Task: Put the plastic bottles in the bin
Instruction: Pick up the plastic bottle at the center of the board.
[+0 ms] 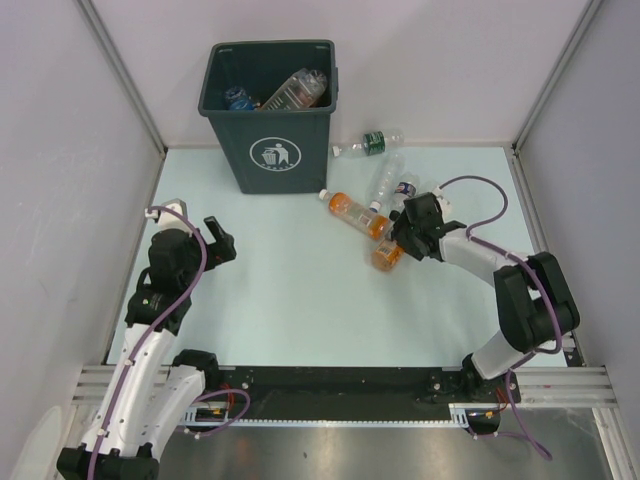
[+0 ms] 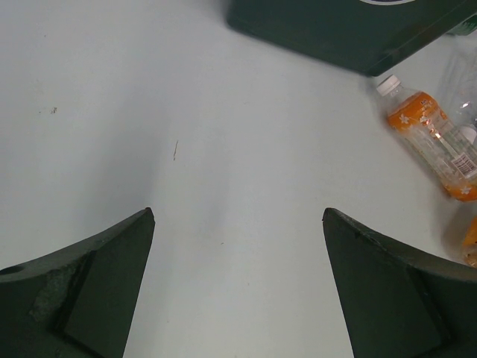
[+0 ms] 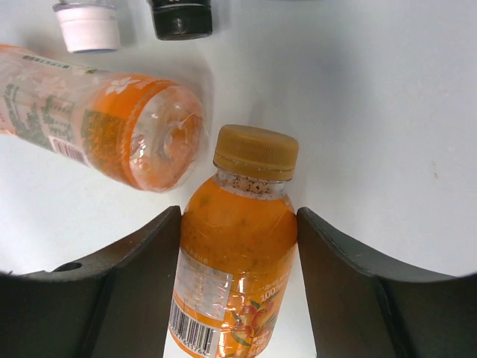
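Note:
The tall bin's opening [image 1: 280, 80] is outward of my right gripper and to its left in the top view. I will lift the orange juice bottle up over the bin's rim and let go of it.
The dark green bin [image 1: 270, 155] stands at the back left with a clear bottle [image 1: 296, 90] and others inside. My right gripper [image 1: 393, 246] is shut on a small orange juice bottle [image 3: 237, 261] with an orange cap; the bottle lies on the table and both fingers touch its sides. A white-capped orange bottle [image 1: 354, 213] lies just beside it, also in the right wrist view [image 3: 112, 123]. A clear bottle [image 1: 385, 178], a blue-labelled bottle [image 1: 405, 190] and a green bottle [image 1: 374, 143] lie behind. My left gripper [image 1: 222, 243] is open and empty over bare table.
In the left wrist view the bin's base [image 2: 335, 30] is at the top and the white-capped orange bottle [image 2: 432, 142] at the right. White walls enclose the table on three sides. A white cap [image 3: 88, 28] and a black cap [image 3: 181, 19] lie ahead of the right gripper.

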Motion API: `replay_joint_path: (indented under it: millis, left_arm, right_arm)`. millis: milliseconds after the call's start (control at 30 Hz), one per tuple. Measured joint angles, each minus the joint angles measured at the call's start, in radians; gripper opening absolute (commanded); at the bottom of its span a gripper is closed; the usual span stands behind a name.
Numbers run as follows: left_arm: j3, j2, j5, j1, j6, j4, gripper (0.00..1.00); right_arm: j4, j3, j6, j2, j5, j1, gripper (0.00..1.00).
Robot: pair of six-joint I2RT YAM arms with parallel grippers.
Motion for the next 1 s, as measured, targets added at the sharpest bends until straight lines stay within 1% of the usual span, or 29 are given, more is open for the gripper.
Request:
replay_joint_path:
  millis: [267,400,533,733,900,1000]
  left_arm:
    - [0.000,-0.001,0.006,0.001,0.000,0.000,1.00]
    - [0.000,-0.002,0.007,0.002,0.000,0.000,1.00]
    - [0.000,-0.003,0.008,0.004,0.000,0.000,1.00]
    - [0.000,-0.004,0.016,0.008,0.000,0.000,1.00]
    - [-0.001,-0.007,0.023,0.011,0.000,0.000,1.00]
    - [-0.001,-0.008,0.024,0.014,0.000,0.000,1.00]
  right_arm:
    - [-0.113,0.095,-0.077,-0.150,0.147,0.078,0.37]
    - [-0.111,0.179,-0.134,-0.233,0.183,0.106,0.36]
    - [-0.079,0.266,-0.188,-0.257,0.195,0.121,0.35]
    - [-0.007,0.428,-0.285,-0.218,0.208,0.147,0.35]
    - [0.067,0.650,-0.368,-0.097,0.209,0.173,0.34]
    - [0.115,0.810,-0.431,0.012,0.211,0.193,0.34]
